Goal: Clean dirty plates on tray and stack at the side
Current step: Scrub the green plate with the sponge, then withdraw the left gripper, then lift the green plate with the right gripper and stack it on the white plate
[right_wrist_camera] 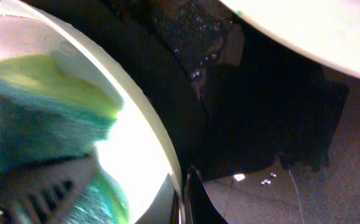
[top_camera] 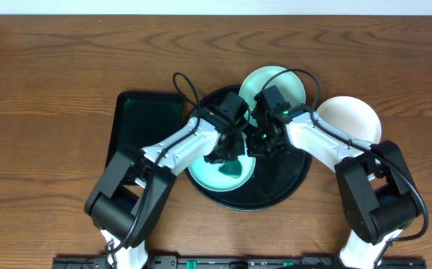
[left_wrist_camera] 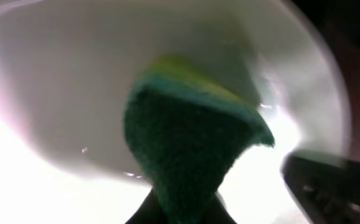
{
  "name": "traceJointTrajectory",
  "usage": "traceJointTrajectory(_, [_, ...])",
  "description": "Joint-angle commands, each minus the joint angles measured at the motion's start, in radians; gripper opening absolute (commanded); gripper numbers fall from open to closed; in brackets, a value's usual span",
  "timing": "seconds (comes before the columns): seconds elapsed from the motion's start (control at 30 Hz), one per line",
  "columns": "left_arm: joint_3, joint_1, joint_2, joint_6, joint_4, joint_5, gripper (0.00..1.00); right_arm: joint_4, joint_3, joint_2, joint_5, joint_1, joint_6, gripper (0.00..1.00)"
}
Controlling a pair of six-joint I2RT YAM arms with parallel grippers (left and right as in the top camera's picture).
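My right gripper lifts the mint plate across next, lowers it on top of the white plate (top_camera: 350, 119) and releases. That plate lies to its right in the overhead view.
A pale mint plate (top_camera: 201, 173) lies on the left part of the large round black tray (top_camera: 283, 175). My left gripper (top_camera: 227, 153) is shut on a green sponge (left_wrist_camera: 186, 143) and presses it into this plate's inside (left_wrist_camera: 61, 93). My right gripper (top_camera: 257, 146) is shut on the plate's right rim (right_wrist_camera: 179, 180). The sponge (right_wrist_camera: 43, 118) also shows in the right wrist view. A second mint plate (top_camera: 276, 86) sits at the tray's back edge. A white plate (top_camera: 350, 119) lies on the wood to the right of the tray.
A smaller rectangular black tray (top_camera: 145, 123) lies left of the round tray. Brown wood-grain tabletop (top_camera: 44, 112) surrounds everything. Cables run over both arms above the tray.
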Motion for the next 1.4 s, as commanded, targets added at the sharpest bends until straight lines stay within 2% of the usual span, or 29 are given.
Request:
traceJointTrajectory(0.0, [0.003,0.067,0.031,-0.101,-0.117,-0.242,0.07,0.000,0.006,0.024,0.033,0.004,0.008,0.01])
traceJointTrajectory(0.1, [0.026,0.097,-0.001,-0.106,-0.222,-0.374,0.07,0.001,0.006,0.024,0.032,0.004,0.008,0.01])
traceJointTrajectory(0.17, [0.026,0.112,-0.021,-0.099,-0.240,-0.397,0.07,0.003,0.006,0.024,0.032,0.004,0.008,0.01])
traceJointTrajectory(0.27, [0.032,0.137,-0.056,-0.027,-0.239,-0.372,0.07,0.004,0.006,0.024,0.032,0.004,0.008,0.01])
traceJointTrajectory(0.43, [0.110,0.190,-0.166,0.126,-0.286,-0.244,0.07,0.003,0.006,0.024,0.033,0.004,0.007,0.01])
traceJointTrajectory(0.6, [0.226,0.270,-0.291,0.199,-0.399,-0.239,0.07,0.003,0.007,0.023,0.032,0.004,0.000,0.01])
traceJointTrajectory(0.77, [0.250,0.389,-0.404,0.229,-0.418,-0.239,0.07,-0.005,0.019,-0.011,0.054,0.024,-0.053,0.01])
traceJointTrajectory(1.0, [0.220,0.497,-0.400,0.229,-0.417,-0.238,0.07,-0.081,0.035,-0.154,0.409,0.137,-0.060,0.01])
traceJointTrajectory(1.37, [0.211,0.511,-0.335,0.229,-0.418,-0.239,0.07,-0.180,0.035,-0.364,1.212,0.416,-0.040,0.01])
